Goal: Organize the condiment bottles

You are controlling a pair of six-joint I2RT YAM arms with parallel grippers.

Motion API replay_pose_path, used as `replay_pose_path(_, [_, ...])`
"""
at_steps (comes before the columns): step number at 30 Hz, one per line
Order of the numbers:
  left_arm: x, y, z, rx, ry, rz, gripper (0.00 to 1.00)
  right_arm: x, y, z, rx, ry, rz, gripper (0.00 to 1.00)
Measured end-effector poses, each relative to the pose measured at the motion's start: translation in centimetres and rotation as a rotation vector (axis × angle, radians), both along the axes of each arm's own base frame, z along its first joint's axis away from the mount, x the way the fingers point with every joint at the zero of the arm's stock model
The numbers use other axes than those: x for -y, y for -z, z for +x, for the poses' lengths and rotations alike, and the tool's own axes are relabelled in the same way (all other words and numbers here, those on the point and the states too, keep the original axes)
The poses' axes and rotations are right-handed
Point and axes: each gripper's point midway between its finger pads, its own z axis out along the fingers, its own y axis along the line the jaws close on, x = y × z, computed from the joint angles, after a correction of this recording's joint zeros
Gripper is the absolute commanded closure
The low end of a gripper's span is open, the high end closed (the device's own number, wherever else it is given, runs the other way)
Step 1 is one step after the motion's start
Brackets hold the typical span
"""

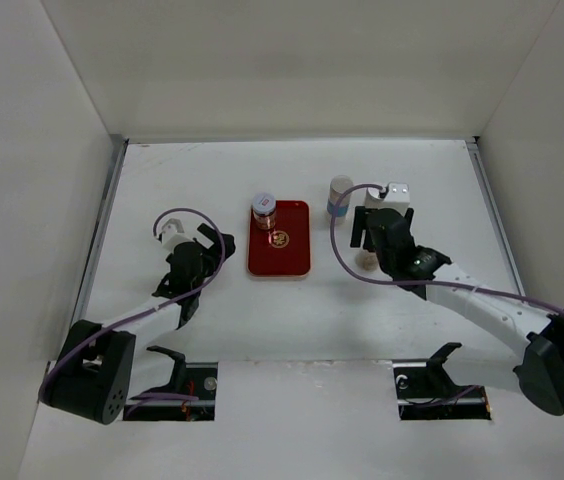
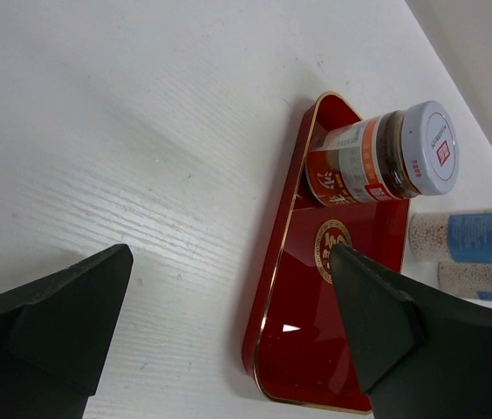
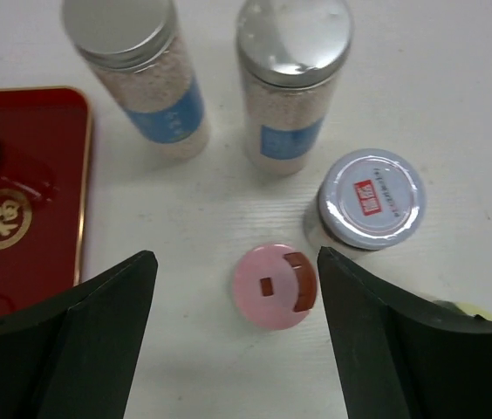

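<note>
The jar is off-centre between the fingers of my right gripper, so I should next move that gripper down and to the right in the wrist view to close around the pink lid (image 1: 367,259) (image 3: 275,286).
In the right wrist view my right gripper (image 3: 235,262) is open above the pink-lidded jar (image 3: 275,285), which stands between the fingers, nearer the right one. A white-lidded jar (image 3: 372,198) stands just beyond it. Two silver-capped, blue-labelled bottles (image 3: 133,70) (image 3: 291,78) stand farther back. A sliver of the cream-yellow jar (image 3: 464,310) shows behind the right finger. The other white-lidded jar (image 1: 264,210) stands at the far end of the red tray (image 1: 297,255); it also shows in the left wrist view (image 2: 386,155). My left gripper (image 2: 230,257) is open and empty, left of the tray.
The red tray (image 2: 316,349) has a gold rim and a gold emblem. White walls enclose the table on the left, back and right. In the top view my right arm (image 1: 482,300) hides most of the jars; one silver-capped bottle (image 1: 340,196) shows beside it.
</note>
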Motion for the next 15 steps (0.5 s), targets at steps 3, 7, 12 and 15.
replay_pose_path(3, [0.2,0.1,0.0,-0.002,0.006,-0.002,0.0,1.5,0.5,0.4,-0.011,0.056,-0.005,0.18])
replay_pose_path(7, [0.3,0.0,0.0,0.0,0.012,-0.009,0.0,2.5,2.4,0.9,-0.058,0.093,-0.029,0.22])
replay_pose_path(12, [0.3,0.0,0.0,0.0,0.011,-0.012,0.0,2.2,5.0,1.0,-0.128,0.087,-0.059,0.35])
replay_pose_path(15, [0.2,-0.1,0.1,0.003,0.007,-0.013,0.0,2.2,5.8,1.1,-0.148,0.087,-0.063,0.46])
